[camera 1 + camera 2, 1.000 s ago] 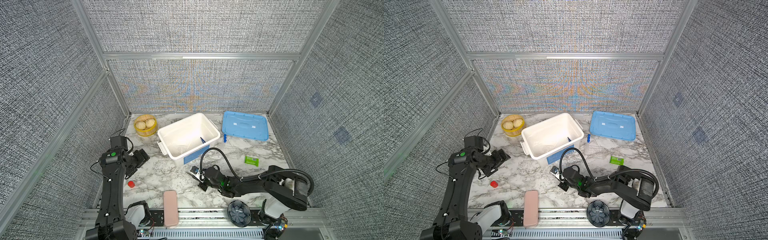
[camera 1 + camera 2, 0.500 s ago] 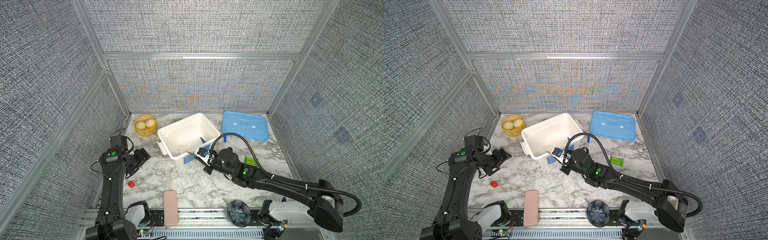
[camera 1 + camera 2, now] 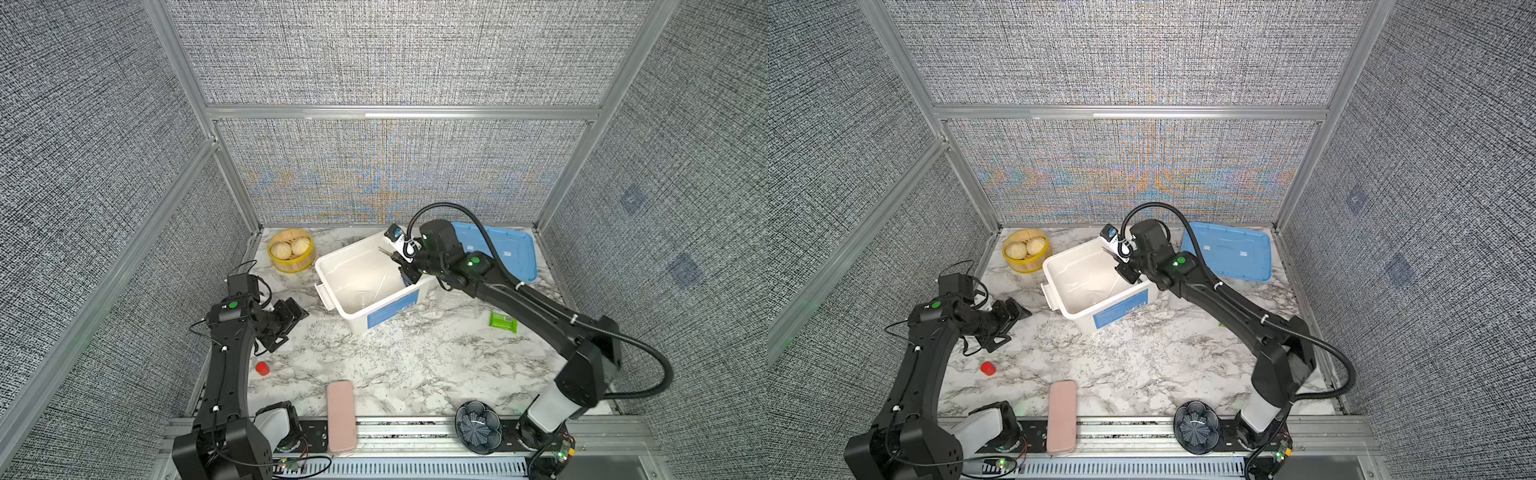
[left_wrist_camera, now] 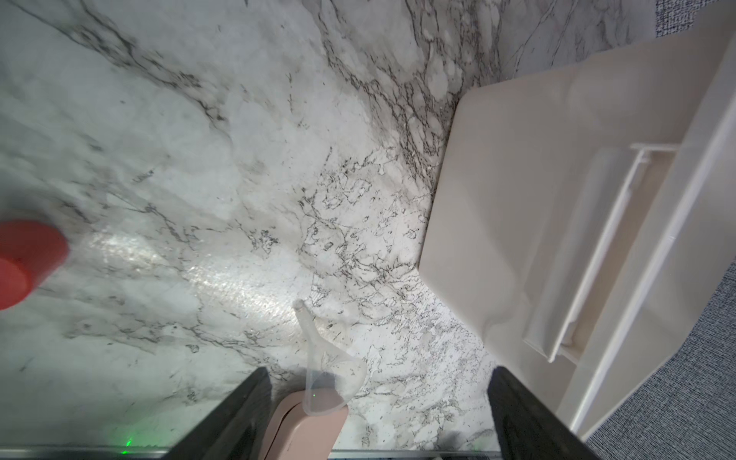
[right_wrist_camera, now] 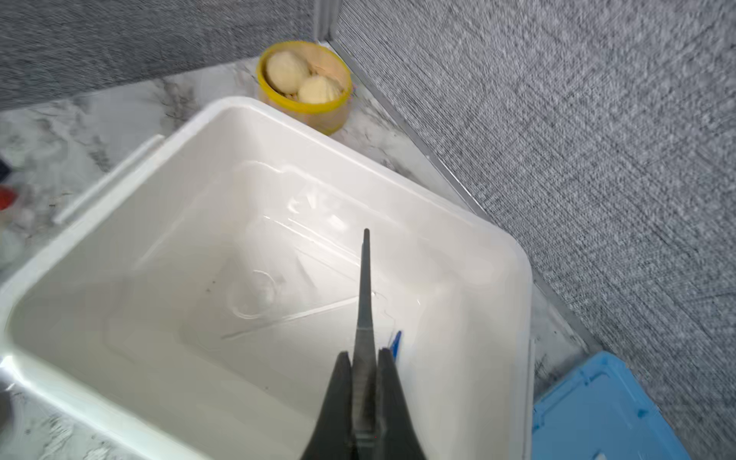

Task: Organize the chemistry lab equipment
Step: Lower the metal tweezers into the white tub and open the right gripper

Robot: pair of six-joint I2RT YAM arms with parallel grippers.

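Note:
My right gripper should tilt down into the white bin (image 5: 318, 131) and lower the grey tweezers to the bottom of the bin by the blue tweezers (image 5: 395, 346). It should then let go of them, because other labware is there.
My right gripper (image 5: 364, 358) is shut on the grey metal tweezers (image 5: 365, 286), which point down into the white bin (image 5: 318, 131). In both top views this gripper (image 3: 400, 261) (image 3: 1122, 262) hangs over the bin's back right corner. On the bin floor lie a small clear glass vessel (image 5: 255, 294), a thin white rod (image 3: 380, 286) and blue tweezers (image 5: 395, 343). A clear tube rack (image 3: 455, 301) stands right of the bin. My left gripper (image 3: 291, 320) (image 4: 378, 398) is open and holds nothing, low over the table left of the bin. A clear funnel (image 4: 330, 374) lies beyond its fingers.
A blue lid (image 3: 511, 253) lies at the back right and a yellow steamer basket (image 3: 291, 249) stands at the back left. A red cap (image 3: 262, 368), a pink case (image 3: 340, 415), a green packet (image 3: 503, 322) and a dark round fluted bowl (image 3: 478, 426) sit nearer the front.
My right arm has carried the grey tweezers from the table in front of the bin up and back, over the bin's far right corner. The left arm has hardly moved.

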